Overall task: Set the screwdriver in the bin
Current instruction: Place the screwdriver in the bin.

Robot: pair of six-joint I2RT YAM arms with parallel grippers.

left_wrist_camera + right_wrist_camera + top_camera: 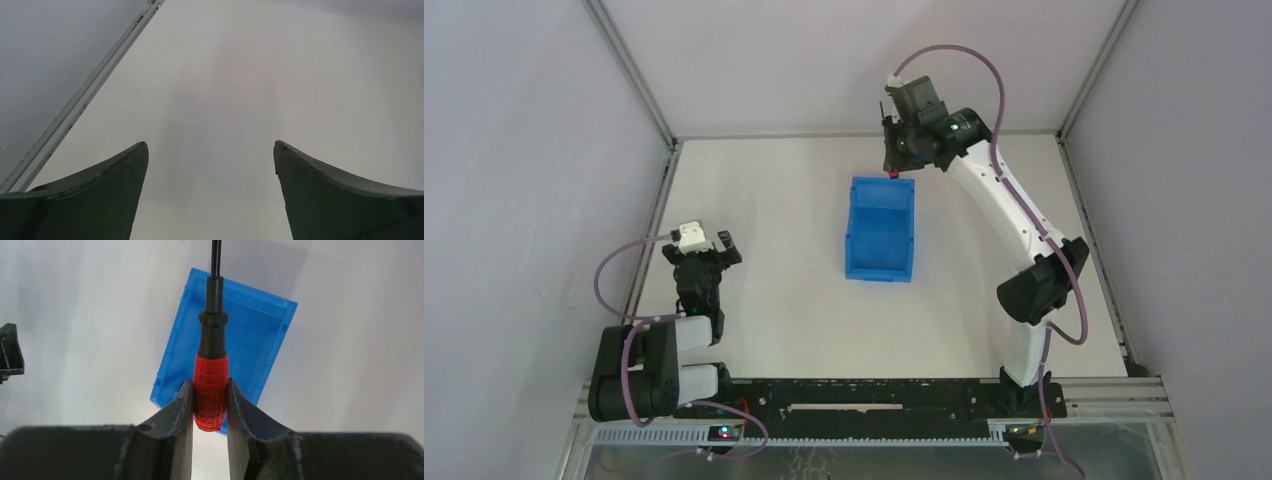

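Note:
The bottom of the bin is below my right gripper and closer to my base, so my right gripper should next move back and down into the blue bin (880, 230) to let go of the screwdriver.
My right gripper (210, 382) is shut on the red handle of the screwdriver (210, 390). Its dark shaft points away from the wrist, out over the blue bin (250, 325) below. In the top view the right gripper (894, 165) hangs above the bin's far edge, and only a speck of the red screwdriver (892, 174) shows under it. The blue bin (880, 230) stands on the white table near the middle, and nothing shows inside it. My left gripper (707, 250) is open and empty at the left side; its fingers (120, 170) frame bare table.
White enclosure walls and metal frame rails (639, 80) border the table on the left, back and right. A rail (80, 100) runs close to the left gripper. The arm bases sit on a black rail (864, 395) at the near edge.

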